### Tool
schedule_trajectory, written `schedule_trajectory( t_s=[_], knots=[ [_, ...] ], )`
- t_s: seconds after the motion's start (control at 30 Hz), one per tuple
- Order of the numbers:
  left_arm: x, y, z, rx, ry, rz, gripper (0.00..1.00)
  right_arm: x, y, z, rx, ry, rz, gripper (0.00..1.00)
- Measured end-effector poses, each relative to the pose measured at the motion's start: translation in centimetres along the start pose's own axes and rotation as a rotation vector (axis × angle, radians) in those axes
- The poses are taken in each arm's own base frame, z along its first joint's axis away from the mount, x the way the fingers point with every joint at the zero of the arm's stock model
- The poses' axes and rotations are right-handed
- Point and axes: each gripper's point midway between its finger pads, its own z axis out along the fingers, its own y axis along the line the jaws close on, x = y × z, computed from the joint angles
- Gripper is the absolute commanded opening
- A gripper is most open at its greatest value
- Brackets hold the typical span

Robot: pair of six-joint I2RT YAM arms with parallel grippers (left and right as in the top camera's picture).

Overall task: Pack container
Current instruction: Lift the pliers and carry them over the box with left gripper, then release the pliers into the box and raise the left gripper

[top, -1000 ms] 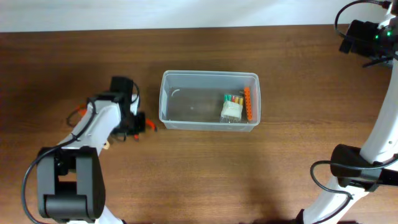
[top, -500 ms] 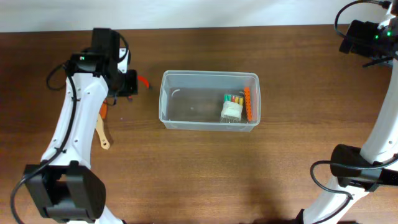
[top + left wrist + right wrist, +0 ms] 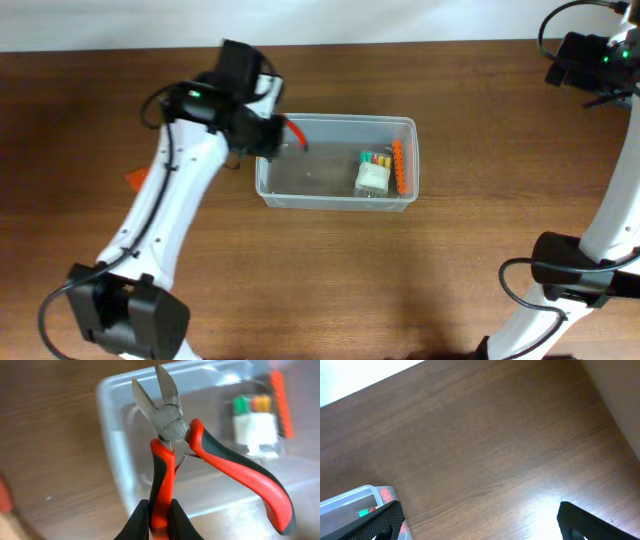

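Observation:
The left gripper moves the pliers (image 3: pixel 172 425) toward the white block and down next, and releases them there, as the container's bottom (image 3: pixel 204 472) beside the white block is bare.
The container (image 3: pixel 263 180) is a clear plastic tub at the table's middle; it also shows in the left wrist view (image 3: pixel 112 435) and at the corner of the right wrist view (image 3: pixel 345 502). Inside lie a white block with coloured tips (image 3: pixel 373 177) and an orange strip (image 3: pixel 399 167). My left gripper (image 3: pixel 268 140) is shut on one handle of red-and-black cutting pliers (image 3: pixel 172 425) and holds them over the tub's left end, the blades pointing away. My right gripper (image 3: pixel 477 520) is open and empty, high at the far right, away from the tub.
An orange piece (image 3: pixel 135 178) lies on the brown wooden table left of the tub. A white wall edge runs along the table's far side. The right arm's base (image 3: pixel 570 270) stands at the right front.
My left gripper has carried the pliers from the table left of the tub up and right, over the tub's left end. The right arm has not moved.

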Motion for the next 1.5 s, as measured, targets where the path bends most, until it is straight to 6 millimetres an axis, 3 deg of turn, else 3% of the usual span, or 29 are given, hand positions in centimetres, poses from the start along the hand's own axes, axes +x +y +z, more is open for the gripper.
schedule_trajectory(
  t_s=[0.17,0.3,0.57,0.7,0.83,1.0,1.27,1.5],
  knots=[
    [-0.4,-3.4,0.4,0.039,-0.023,0.087,0.02,0.0,0.0,0.0,0.000,0.000,0.000,0.99],
    [-0.5,-4.6,2.0,0.051,-0.010,0.146,0.02,0.0,0.0,0.0,0.000,0.000,0.000,0.99],
    [1.5,-4.6,8.5,0.046,0.141,0.190,0.02,0.0,0.0,0.0,0.000,0.000,0.000,0.99],
    [2.5,-4.3,10.5,0.043,0.196,0.192,0.02,0.0,0.0,0.0,0.000,0.000,0.000,0.99],
    [2.8,-4.2,11.0,0.042,0.210,0.192,0.02,0.0,0.0,0.0,0.000,0.000,0.000,0.99],
    [2.9,-4.2,11.3,0.042,0.218,0.191,0.14,0.0,0.0,0.0,0.000,0.000,0.000,0.99],
    [4.5,-3.8,13.5,0.037,0.294,0.185,0.14,0.0,0.0,0.0,0.000,0.000,0.000,0.99],
    [4.3,-3.8,13.8,0.038,0.287,0.186,0.16,0.0,0.0,0.0,0.000,0.000,0.000,0.99]
  ],
)
